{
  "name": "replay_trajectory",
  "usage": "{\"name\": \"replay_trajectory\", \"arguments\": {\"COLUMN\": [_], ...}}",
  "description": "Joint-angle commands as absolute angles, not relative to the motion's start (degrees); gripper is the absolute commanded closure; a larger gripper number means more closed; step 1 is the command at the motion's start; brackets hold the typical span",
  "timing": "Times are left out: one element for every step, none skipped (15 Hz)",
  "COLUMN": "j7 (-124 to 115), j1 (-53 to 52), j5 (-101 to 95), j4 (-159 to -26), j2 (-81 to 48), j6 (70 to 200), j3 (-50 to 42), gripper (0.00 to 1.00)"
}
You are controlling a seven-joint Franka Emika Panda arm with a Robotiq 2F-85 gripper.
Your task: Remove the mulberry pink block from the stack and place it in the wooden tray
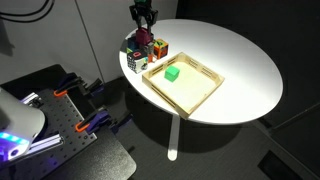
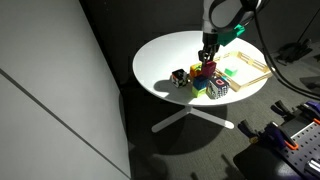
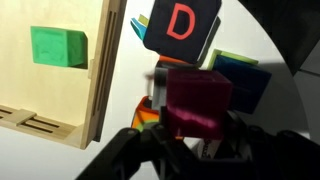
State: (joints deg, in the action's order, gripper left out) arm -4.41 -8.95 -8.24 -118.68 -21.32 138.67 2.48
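My gripper will next move sideways from over the stack [image 1: 147,52], past the tray's edge. It will open above the bottom of the tray, beside the green cube [image 1: 172,72].
The mulberry pink block [image 3: 197,95] sits between my gripper's [image 3: 195,132] fingers, which are shut on its sides. In both exterior views the gripper [image 1: 143,30] [image 2: 208,52] stands upright right over the stack [image 1: 147,52] [image 2: 205,82] of multicoloured cubes, with the pink block [image 1: 144,39] at its tips. I cannot tell whether the block is clear of the stack. A cube with a red D [image 3: 180,25] lies just beyond it. The wooden tray [image 1: 195,92] [image 2: 250,68] [image 3: 95,90] lies beside the stack and holds a green cube [image 1: 172,72] [image 3: 57,45].
Everything rests on a round white table [image 1: 245,55] [image 2: 160,60] on a pedestal. The stack stands near the table's edge. A black workbench with orange clamps [image 1: 75,110] stands next to the table. A grey partition wall [image 2: 50,90] is close by.
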Motion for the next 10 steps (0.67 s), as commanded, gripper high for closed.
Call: {"name": "replay_trajectory", "arguments": {"j7": [-5.07, -4.95, -4.70, -4.58, -4.39, -4.35, -4.22, -4.19, -4.21, -4.28], "j1": [-7.19, -6.50, -5.82, -5.07, -4.31, -3.64, -2.93, -2.30, -1.69, -1.20], "j5": [-8.20, -8.11, -7.91, -7.97, -7.86, -7.92, -7.89, -7.94, -7.99, -8.10], "j4": [-121.41, -122.07, -122.54, -123.31, -123.89, -124.45, -125.08, -125.67, -126.26, -126.72], "j2": [-17.87, -17.34, -17.03, -16.42, -16.03, -15.68, -15.26, -14.85, -14.51, -14.25], "j6": [137.22, 137.05, 136.80, 136.49, 136.29, 136.14, 136.05, 136.05, 136.03, 136.06], "j3": [1.12, 0.57, 0.22, -0.33, -0.72, -1.14, -1.52, -1.92, -2.29, -2.67], "gripper": [0.69, 0.69, 0.69, 0.69, 0.69, 0.69, 0.69, 0.69, 0.69, 0.69]}}
